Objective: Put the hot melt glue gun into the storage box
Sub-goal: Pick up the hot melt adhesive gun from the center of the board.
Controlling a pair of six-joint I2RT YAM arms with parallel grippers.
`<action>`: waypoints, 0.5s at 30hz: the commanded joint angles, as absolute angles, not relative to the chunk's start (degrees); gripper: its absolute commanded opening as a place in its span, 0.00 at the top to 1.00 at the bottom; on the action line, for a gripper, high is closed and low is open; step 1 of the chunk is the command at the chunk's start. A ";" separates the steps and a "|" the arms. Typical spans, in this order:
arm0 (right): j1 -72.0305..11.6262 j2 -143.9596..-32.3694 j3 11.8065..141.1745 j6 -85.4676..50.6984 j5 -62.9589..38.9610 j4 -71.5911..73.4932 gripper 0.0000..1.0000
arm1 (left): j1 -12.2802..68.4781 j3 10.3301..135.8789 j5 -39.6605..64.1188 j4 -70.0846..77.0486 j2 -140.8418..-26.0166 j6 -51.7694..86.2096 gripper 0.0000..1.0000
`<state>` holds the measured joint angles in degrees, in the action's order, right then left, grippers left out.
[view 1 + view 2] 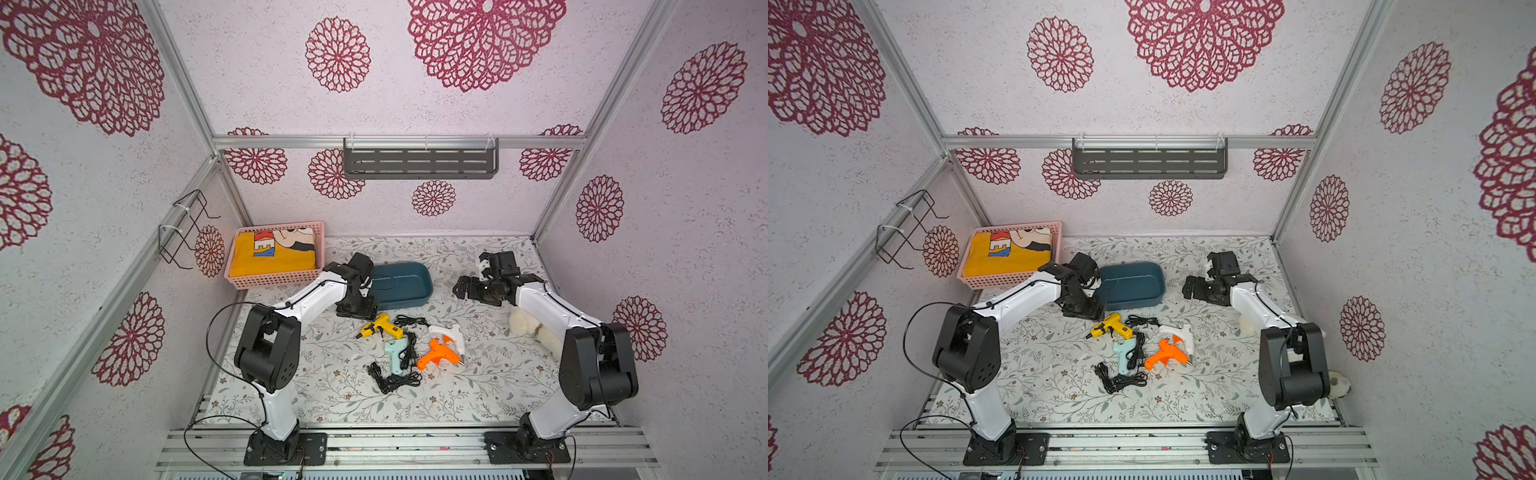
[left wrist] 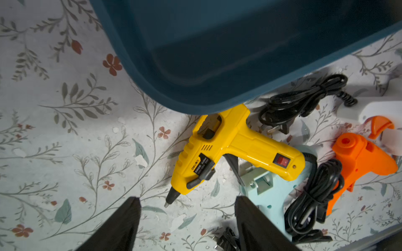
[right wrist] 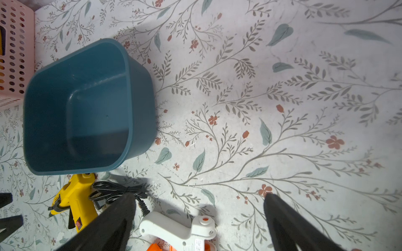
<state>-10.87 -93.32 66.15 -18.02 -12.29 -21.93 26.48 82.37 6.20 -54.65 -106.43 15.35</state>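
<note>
The left gripper lowers toward the yellow gun next and sets its open fingers astride the gun's body behind the nozzle (image 1: 369, 328) (image 2: 194, 164), a part clear of the cords.
Several hot melt glue guns lie on the floral mat: yellow (image 1: 380, 328) (image 2: 235, 147), light blue (image 1: 395, 353), orange (image 1: 436, 355) and white (image 1: 451, 334) (image 3: 174, 228). The dark teal storage box (image 1: 399, 286) (image 2: 195, 65) (image 3: 87, 108) stands empty just behind the yellow gun. My left gripper (image 1: 358, 307) (image 2: 187, 198) hovers open at the box's near left corner. The yellow gun's nozzle lies just ahead of its empty fingers. To the right of the box, my right gripper (image 1: 467, 289) (image 3: 199, 196) is wide open and holds nothing.
Black power cords (image 1: 395, 380) tangle among the guns. A pink lattice basket (image 1: 274, 280) holding a yellow cloth sits at the back left beside the box. Something white and fluffy (image 1: 525, 324) lies under the right arm. Walls close in the sides and the back.
</note>
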 commanded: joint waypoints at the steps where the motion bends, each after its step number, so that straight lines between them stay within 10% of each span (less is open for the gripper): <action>1: -11.21 -91.88 65.98 -18.47 -12.57 -21.53 0.01 | 27.44 83.77 8.56 -57.16 -106.88 11.32 0.24; 15: -11.73 -90.79 63.46 -19.40 -12.57 -21.07 0.01 | 29.94 84.16 4.26 -57.76 -111.79 6.24 0.19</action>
